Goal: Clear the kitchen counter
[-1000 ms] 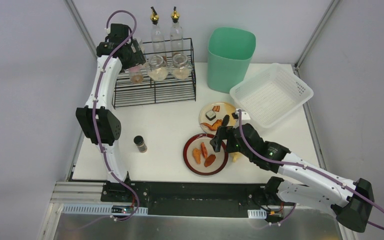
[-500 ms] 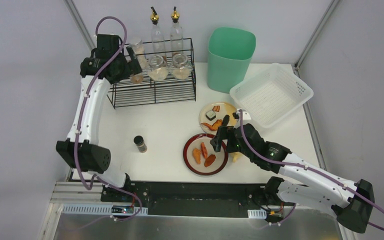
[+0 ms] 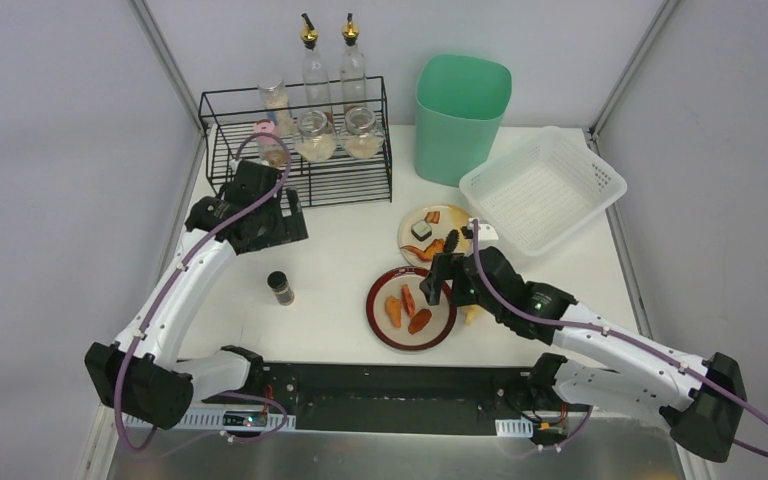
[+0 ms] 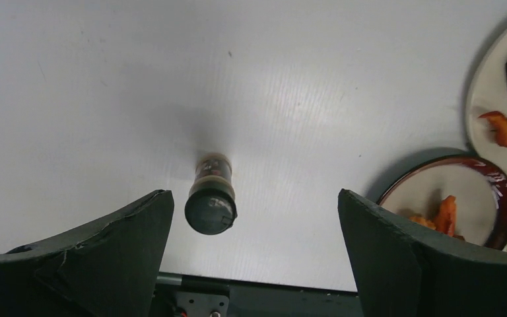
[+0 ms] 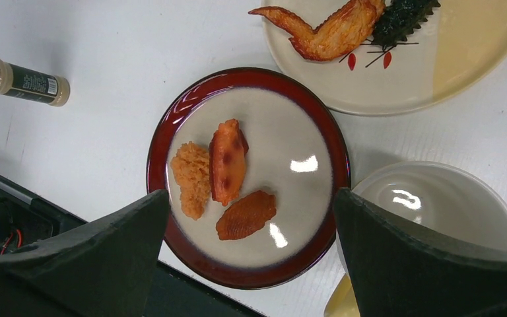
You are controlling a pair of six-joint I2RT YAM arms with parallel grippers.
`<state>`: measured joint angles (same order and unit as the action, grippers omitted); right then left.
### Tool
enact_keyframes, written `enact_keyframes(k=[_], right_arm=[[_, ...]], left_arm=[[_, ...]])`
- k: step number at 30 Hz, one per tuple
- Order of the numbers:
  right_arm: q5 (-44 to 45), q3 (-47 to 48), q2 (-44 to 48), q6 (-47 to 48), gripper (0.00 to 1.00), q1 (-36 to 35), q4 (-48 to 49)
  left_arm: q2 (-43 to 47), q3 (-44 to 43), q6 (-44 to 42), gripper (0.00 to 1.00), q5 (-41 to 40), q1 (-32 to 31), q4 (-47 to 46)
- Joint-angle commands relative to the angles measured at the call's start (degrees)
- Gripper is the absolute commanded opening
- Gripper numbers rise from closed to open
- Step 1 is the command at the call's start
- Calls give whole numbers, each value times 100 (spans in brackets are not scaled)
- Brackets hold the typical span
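I should move my left gripper back and down onto the spice jar's dark lid (image 3: 277,279) (image 4: 210,212), going left in its wrist view, because the lid is closer to one finger.
The white kitchen counter (image 3: 340,250) holds a small spice jar with a dark lid (image 3: 280,288), a red-rimmed plate (image 3: 372,305) with three orange food pieces, and a cream plate (image 3: 403,232) with a chicken wing and other bits. My left gripper (image 3: 278,222) is open and empty above the counter, behind the jar. In the left wrist view the jar (image 4: 211,201) stands near the left finger of that gripper (image 4: 254,257). My right gripper (image 3: 442,268) is open and empty over the red-rimmed plate (image 5: 290,139), which lies between the fingers of the gripper (image 5: 251,251).
A black wire rack (image 3: 300,175) with jars and two oil bottles stands at the back left. A green bin (image 3: 462,115) and a white mesh basket (image 3: 543,188) are at the back right. A white bowl (image 5: 436,218) sits right of the red-rimmed plate.
My left arm has swung from the rack at the back left down toward the front, leaving a pink-lidded jar in the rack. The right arm has not moved.
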<state>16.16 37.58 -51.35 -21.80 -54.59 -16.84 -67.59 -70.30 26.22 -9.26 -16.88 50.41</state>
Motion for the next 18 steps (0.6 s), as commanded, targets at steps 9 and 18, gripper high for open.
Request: enact_keyframes(k=[9, 18], right_arm=[[56, 127, -189, 6, 99, -55, 112], [54, 132, -212, 9, 99, -65, 111]], left_arm=[[773, 1317, 761, 96, -341, -105, -55], [563, 1771, 885, 85, -117, -105, -401]])
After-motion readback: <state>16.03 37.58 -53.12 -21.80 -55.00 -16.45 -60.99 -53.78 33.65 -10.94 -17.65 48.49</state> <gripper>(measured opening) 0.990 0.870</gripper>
